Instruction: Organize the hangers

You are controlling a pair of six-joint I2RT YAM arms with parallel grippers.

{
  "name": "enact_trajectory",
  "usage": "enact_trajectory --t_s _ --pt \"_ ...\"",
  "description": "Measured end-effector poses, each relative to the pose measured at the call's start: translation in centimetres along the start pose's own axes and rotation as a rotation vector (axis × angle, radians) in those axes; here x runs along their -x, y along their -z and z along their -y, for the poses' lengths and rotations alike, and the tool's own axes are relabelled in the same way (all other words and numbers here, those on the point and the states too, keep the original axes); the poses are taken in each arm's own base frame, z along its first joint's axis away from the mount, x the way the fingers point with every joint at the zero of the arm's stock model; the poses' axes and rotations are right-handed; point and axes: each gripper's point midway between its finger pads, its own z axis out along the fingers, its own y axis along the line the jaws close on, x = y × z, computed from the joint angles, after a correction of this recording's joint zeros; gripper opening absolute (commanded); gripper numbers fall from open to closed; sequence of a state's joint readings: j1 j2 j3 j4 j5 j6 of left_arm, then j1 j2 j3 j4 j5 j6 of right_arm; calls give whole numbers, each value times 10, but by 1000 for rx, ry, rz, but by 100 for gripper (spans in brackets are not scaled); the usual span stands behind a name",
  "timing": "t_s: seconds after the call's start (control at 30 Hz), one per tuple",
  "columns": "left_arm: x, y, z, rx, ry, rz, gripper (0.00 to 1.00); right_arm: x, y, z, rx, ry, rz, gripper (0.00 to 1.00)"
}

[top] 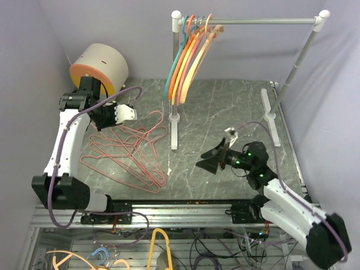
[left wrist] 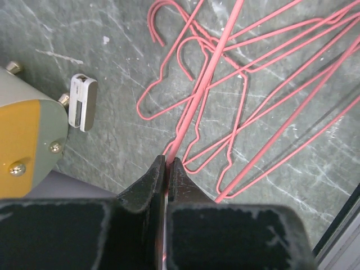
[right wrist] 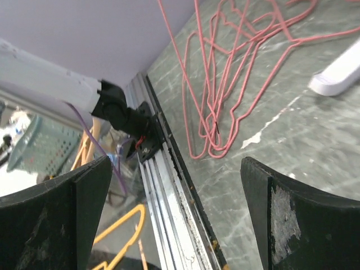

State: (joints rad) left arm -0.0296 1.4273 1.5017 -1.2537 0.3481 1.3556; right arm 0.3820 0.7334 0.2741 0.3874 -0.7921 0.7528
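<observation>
Next, my right gripper moves toward the pile and slightly back, onto the near end of the pink wire, because my left gripper holds it above the rest.
Several pink wire hangers (top: 132,152) lie tangled on the dark marble table (top: 225,107), left of centre. My left gripper (top: 130,115) hovers over the pile's far end, shut on one pink wire hanger (left wrist: 208,67); the wire runs straight out from between its closed jaws (left wrist: 167,163). Teal, orange, pink and yellow plastic hangers (top: 188,56) hang bunched at the left end of the silver rail (top: 259,21). My right gripper (top: 211,160) sits low, right of the pile, pointing left. It is open (right wrist: 175,169) with nothing between its fingers, and the pile's near end (right wrist: 216,129) lies ahead of it.
A beige drum with an orange face (top: 101,67) stands at the back left. The rail's white feet (top: 174,132) (top: 269,115) rest on the table, one just right of the pile. An aluminium frame (top: 185,211) edges the front, and a yellow hanger (top: 160,236) lies below it.
</observation>
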Motion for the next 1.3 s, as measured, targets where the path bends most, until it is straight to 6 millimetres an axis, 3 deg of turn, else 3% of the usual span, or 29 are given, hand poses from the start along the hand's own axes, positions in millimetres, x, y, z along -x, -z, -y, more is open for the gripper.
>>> enact_trajectory --t_s 0.13,0.37,0.53,0.77,1.1,1.2,1.3 --pt "12 20 12 25 -11 42 7 -23 -36 -7 49 85 -101 95" --pt "29 40 31 38 -18 113 7 -51 -70 26 3 180 -138 93" --pt "36 51 40 40 -20 140 7 -65 -87 31 41 225 -159 92" --pt "37 52 42 35 -18 144 7 -97 -120 8 171 267 -265 90" --pt "41 54 43 32 -19 159 7 -130 -132 -15 268 296 -344 85" --pt "43 55 43 28 -19 171 7 -139 -138 -21 288 298 -365 74" --pt "47 56 42 28 -21 186 7 -150 -145 -21 298 294 -392 51"
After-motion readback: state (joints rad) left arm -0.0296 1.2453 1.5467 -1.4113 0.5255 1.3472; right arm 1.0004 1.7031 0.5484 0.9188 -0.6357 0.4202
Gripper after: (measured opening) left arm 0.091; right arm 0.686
